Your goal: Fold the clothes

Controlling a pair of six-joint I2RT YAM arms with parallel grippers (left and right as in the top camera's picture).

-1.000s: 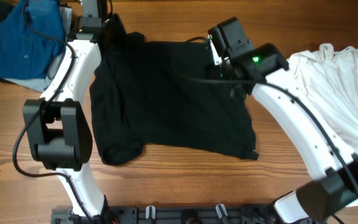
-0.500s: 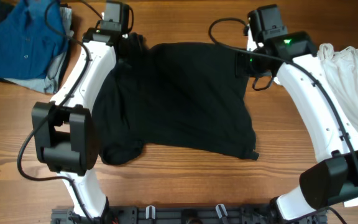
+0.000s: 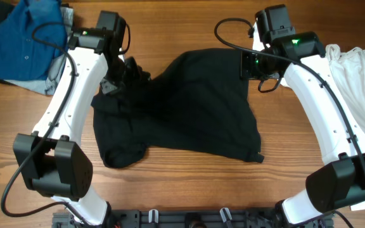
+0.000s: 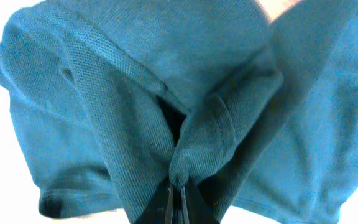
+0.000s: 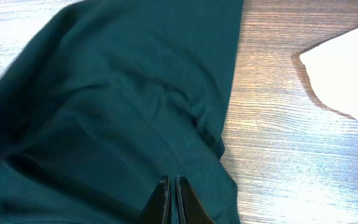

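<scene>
I will lower my left gripper back and to the right in the overhead view next, to release its fold on the shirt's front part point(image 3: 161, 121), because that fabric lies flat.
A dark teal, almost black shirt point(image 3: 189, 107) lies spread on the middle of the wooden table point(image 3: 296, 171). My left gripper point(image 3: 124, 71) is shut on its upper left corner and holds it lifted and bunched over the shirt's left part. In the left wrist view the jaws point(image 4: 179, 186) pinch a fold of the fabric point(image 4: 135, 93). My right gripper point(image 3: 249, 63) is at the shirt's upper right corner. In the right wrist view its jaws point(image 5: 169, 183) are shut, well above the fabric point(image 5: 104, 93) close to the shirt's right edge.
A blue garment point(image 3: 24, 38) lies heaped at the back left corner. A white garment point(image 3: 360, 82) lies at the right edge, and it also shows in the right wrist view point(image 5: 347, 68). Bare wood runs along the front.
My left gripper has pulled the shirt's upper left corner forward and to the right, folding it over the shirt. My right gripper moved right earlier and now holds still.
</scene>
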